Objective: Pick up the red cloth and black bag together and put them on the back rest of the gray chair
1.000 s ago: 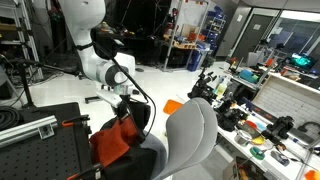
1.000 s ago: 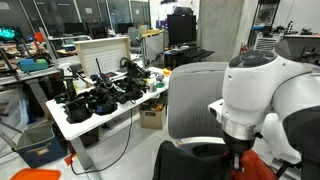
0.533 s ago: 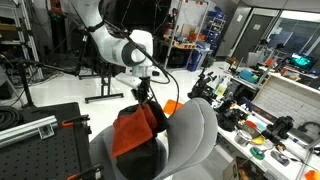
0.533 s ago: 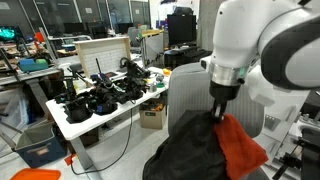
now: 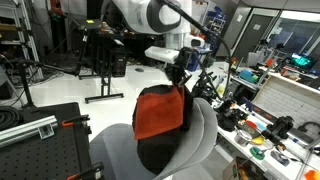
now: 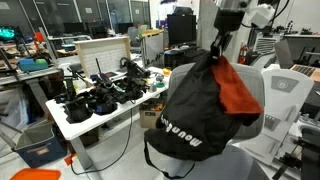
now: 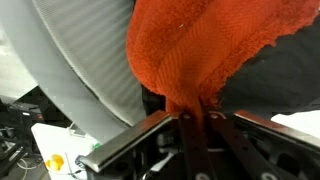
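My gripper rises outward over the back rest's upper edge (image 5: 207,102) next, since that edge lies outward of the gripper. Then it lowers and lets go of the red cloth (image 5: 158,112).
My gripper (image 5: 178,72) is shut on the red cloth (image 5: 158,112) and the black bag (image 6: 195,115) together and holds them hanging in the air. In both exterior views the bundle hangs against the front of the gray chair's back rest (image 5: 205,130), with its top at about the height of the back rest's upper edge (image 6: 250,80). The gripper (image 6: 216,45) is above the bundle. In the wrist view the fingers (image 7: 195,125) pinch the red cloth (image 7: 195,50), with the ribbed gray back rest (image 7: 85,60) beside it and black bag fabric (image 7: 290,75) behind.
A white table (image 6: 90,120) with several black devices and cables stands beside the chair. A cluttered bench (image 5: 270,125) runs behind the chair. A black perforated table top is on the near side. Tripod stands (image 5: 100,70) are on the floor behind the arm.
My gripper has risen and moved toward the chair's back rest, lifting the red cloth and black bag from seat height up to the level of the back rest's top.
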Robot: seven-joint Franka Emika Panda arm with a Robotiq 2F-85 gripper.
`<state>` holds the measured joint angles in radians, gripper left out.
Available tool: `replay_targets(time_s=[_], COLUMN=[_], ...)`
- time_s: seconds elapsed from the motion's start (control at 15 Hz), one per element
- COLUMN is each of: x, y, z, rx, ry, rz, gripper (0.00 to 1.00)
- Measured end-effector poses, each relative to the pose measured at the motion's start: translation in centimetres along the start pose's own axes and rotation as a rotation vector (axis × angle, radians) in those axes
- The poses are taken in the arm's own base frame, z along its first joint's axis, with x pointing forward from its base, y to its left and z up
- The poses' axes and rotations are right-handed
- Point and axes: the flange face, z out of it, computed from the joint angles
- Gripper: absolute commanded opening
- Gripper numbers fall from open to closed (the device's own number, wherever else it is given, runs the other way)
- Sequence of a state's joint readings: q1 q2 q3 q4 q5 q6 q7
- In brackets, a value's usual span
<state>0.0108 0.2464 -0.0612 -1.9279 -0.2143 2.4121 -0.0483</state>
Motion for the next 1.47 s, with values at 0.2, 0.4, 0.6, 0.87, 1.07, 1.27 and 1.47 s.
replay_targets(time_s=[0.2,0.4,0.6,0.87,1.07,1.27,1.47], x=[1.4,2.4,3.0,3.3,3.4,3.9,5.0], y=[6.6,12.7,17.8,23.5,26.7,28.2,28.4], z=[-3.4,-6.7,-9.7,-13.3,-15.5,-16.2,-15.4], rx=[0.012,0.011,0.007,0.006,-0.001,-0.004,-0.007], ry=[0.020,0.032,0.049,0.075,0.095,0.103,0.100], rz=[0.062,0.118,0.175,0.243,0.285,0.303,0.299], gripper=[0.01,0.01,0.01,0.01,0.01,0.01,0.01])
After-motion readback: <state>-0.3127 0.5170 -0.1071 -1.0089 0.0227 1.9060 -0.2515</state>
